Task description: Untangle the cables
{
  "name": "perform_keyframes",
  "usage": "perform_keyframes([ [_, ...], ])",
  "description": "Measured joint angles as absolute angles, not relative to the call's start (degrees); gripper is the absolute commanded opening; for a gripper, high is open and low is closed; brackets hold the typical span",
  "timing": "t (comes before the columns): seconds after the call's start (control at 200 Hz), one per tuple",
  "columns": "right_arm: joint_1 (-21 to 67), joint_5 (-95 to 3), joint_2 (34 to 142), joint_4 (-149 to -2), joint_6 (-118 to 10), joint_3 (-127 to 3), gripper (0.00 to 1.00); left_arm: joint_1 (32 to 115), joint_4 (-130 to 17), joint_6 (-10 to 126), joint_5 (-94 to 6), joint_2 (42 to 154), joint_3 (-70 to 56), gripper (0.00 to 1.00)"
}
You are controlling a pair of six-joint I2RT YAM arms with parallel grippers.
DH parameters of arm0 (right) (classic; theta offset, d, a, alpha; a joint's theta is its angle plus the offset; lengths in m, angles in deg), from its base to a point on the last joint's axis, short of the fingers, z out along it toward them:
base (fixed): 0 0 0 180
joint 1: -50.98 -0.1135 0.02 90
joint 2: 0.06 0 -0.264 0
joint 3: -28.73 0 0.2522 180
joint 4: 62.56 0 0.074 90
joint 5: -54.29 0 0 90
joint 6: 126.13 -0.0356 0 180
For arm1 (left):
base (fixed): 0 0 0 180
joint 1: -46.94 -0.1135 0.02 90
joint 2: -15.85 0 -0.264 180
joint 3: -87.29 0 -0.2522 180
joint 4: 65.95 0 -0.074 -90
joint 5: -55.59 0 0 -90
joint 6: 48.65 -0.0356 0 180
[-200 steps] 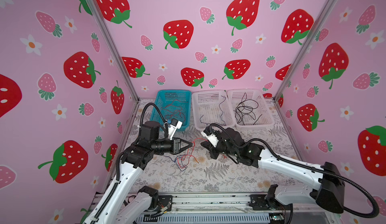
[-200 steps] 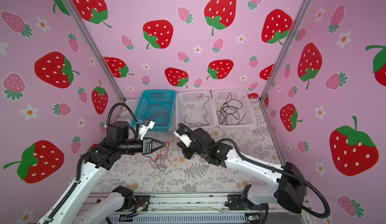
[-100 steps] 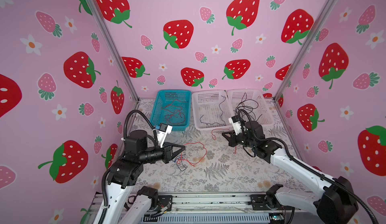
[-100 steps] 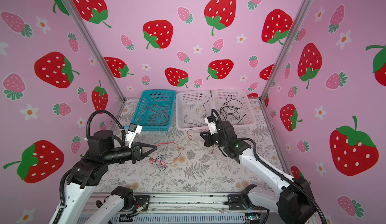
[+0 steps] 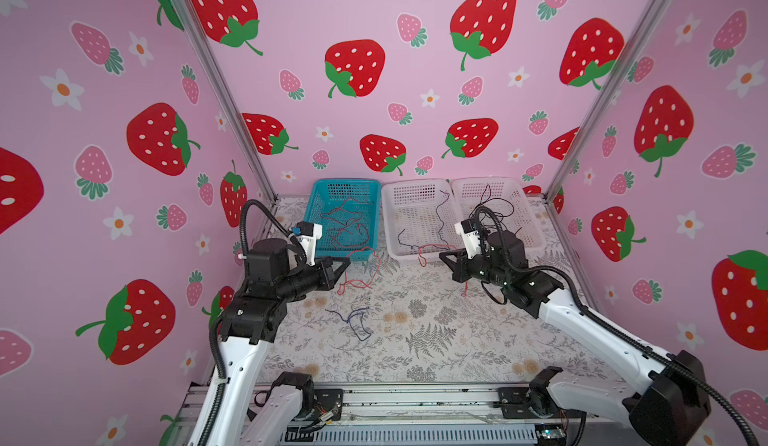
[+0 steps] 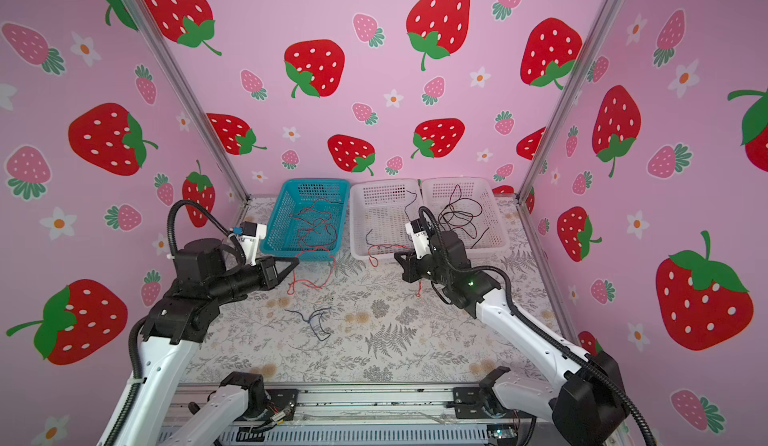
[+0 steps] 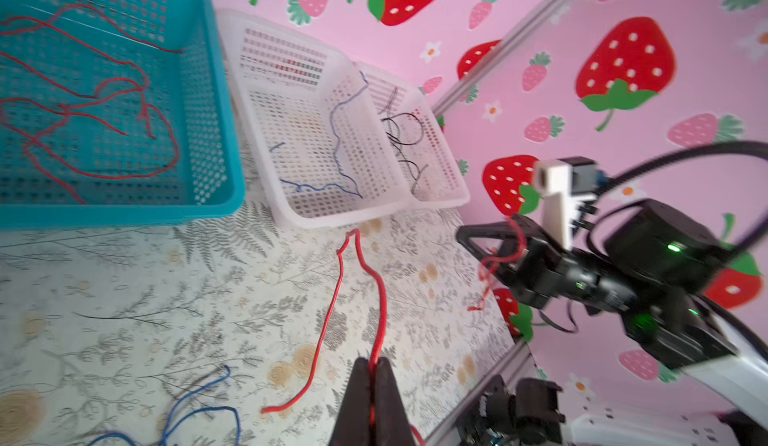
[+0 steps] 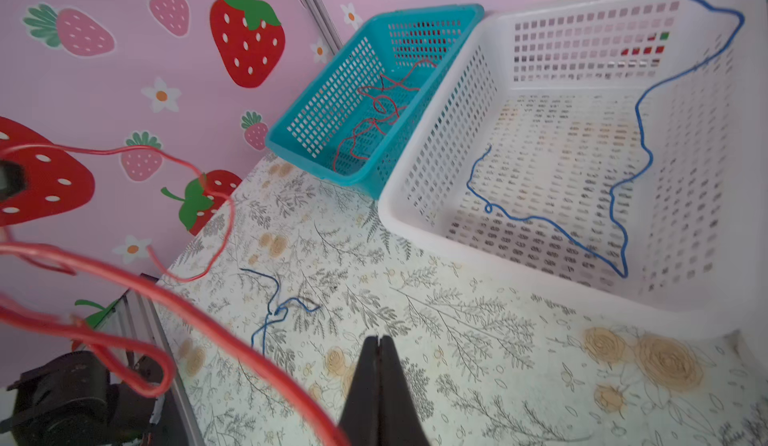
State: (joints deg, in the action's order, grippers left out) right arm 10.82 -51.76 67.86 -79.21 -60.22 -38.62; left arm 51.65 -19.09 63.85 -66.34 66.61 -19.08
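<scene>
My left gripper moves outward over the open inside of the teal basket next and releases the red cable there, because that basket already holds red cables.
My left gripper [image 5: 347,262] [image 7: 374,363] is shut on a red cable [image 5: 360,284] [image 7: 380,298] that hangs in a loop above the table by the front of the teal basket [image 5: 309,215]. My right gripper [image 5: 442,254] [image 8: 378,338] is shut too, with a second red cable [image 5: 422,252] [image 8: 249,356] caught in its jaws; one end loops by the white basket [image 5: 387,219], the other dangles under the gripper. A dark blue cable [image 5: 354,319] [image 8: 278,311] lies loose on the table between the arms, with a short dark strand beside it.
The teal basket holds several red cables [image 5: 347,225]. The middle white basket holds a blue cable [image 8: 623,182], and the right white basket [image 5: 530,219] holds black cables [image 5: 492,205]. Pink walls close the table on three sides.
The grippers, close together at the table's middle a second ago, have drawn apart. The red strand that stretched between them no longer spans the gap; each gripper holds its own red cable.
</scene>
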Motion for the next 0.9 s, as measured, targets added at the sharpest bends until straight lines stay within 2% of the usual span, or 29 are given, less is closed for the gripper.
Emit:
perform_keyframes([
  [0.23,4.79,-48.55,73.37,-79.32,-58.74,-46.57,0.0,50.38,-26.19,62.21,-51.36,87.47,-9.96,0.0],
  [0.455,1.9,-46.71,80.6,-80.55,-58.1,-53.79,0.0,48.72,-31.22,60.62,-44.59,109.28,2.58,0.05],
  [0.57,1.59,-46.01,85.1,-81.14,-57.71,-59.38,0.0,48.08,-31.2,59.57,-43.41,117.37,7.92,0.25],
  [0.69,1.59,-45.68,90.96,-81.77,-57.45,-66.44,0.0,47.67,-31.0,59.83,-43.76,119.49,9.16,0.5],
  [0.755,1.59,-45.64,94.74,-82.23,-57.51,-70.77,0.0,47.6,-30.96,59.7,-44.06,118.41,9.16,0.71],
  [0.9,1.57,-45.86,105.26,-84.0,-58.02,-82.66,0.0,47.56,-31.48,60.66,-43.26,109.76,7.3,0.85],
])
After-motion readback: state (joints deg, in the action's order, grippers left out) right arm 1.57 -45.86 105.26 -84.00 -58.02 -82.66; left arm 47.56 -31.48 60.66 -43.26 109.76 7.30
